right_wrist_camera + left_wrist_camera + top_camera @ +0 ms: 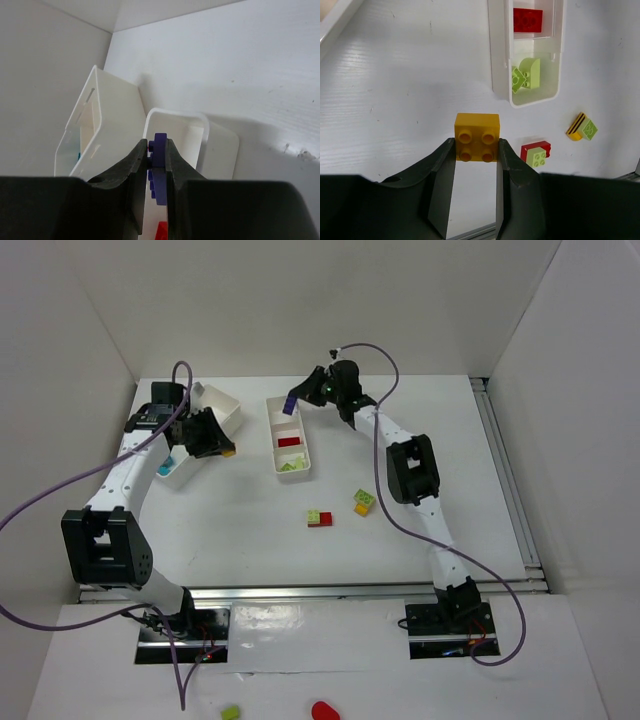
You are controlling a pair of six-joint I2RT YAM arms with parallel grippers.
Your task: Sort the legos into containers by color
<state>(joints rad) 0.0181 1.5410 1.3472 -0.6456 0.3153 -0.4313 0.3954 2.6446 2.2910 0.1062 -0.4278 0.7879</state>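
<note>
I should next move my left gripper outward, to its left in the top view, over the wider white tray's middle and release the yellow lego.
My left gripper (222,445) is shut on a yellow-orange lego (477,136), held above the table beside the wider white tray (225,405), which holds a cyan lego (165,464). My right gripper (293,402) is shut on a purple lego (159,150), held edge-on over the far end of the narrow tray (270,435). That tray holds a red lego (527,20) in its middle compartment and lime green legos (526,75) in its near one. A red-and-green clump (320,518) and a yellow-and-green clump (364,503) lie on the table.
My left arm covers part of the wider tray. The right wrist view shows both trays side by side, the wider one (110,110) on the left. A green piece (230,711) and a red piece (325,710) lie off the table near the arm bases.
</note>
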